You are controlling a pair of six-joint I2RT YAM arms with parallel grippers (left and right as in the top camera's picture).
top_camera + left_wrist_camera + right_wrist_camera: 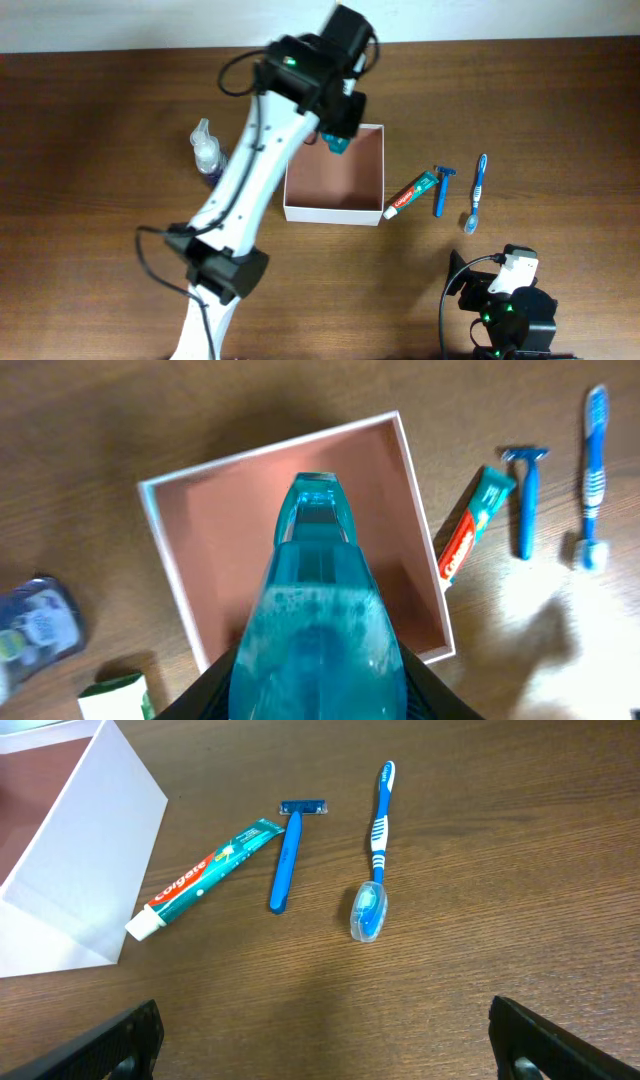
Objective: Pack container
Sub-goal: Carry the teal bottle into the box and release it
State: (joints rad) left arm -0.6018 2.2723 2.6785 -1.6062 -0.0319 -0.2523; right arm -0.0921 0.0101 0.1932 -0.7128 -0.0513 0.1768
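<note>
The left gripper lowers the teal translucent bottle into the empty container (366, 525) next, shifting toward the container's side by the toothpaste tube, and then opens.
The container (372, 216), a square shallow box with white walls and a reddish-brown inside, sits mid-table; it also shows in the left wrist view (170, 530) and at the right wrist view's left edge (90, 850). My left gripper (336, 140) is shut on a teal translucent bottle (320, 630) and holds it above the container's far part. My right gripper (325, 1040) is open and empty near the front right. A toothpaste tube (407, 194), a blue razor (440, 187) and a blue toothbrush (477, 190) lie right of the container.
A clear spray bottle (207, 150) with a purple base lies left of the container. A small white-and-green packet (115, 697) and a dark blue-labelled item (38, 622) lie on the wood in the left wrist view.
</note>
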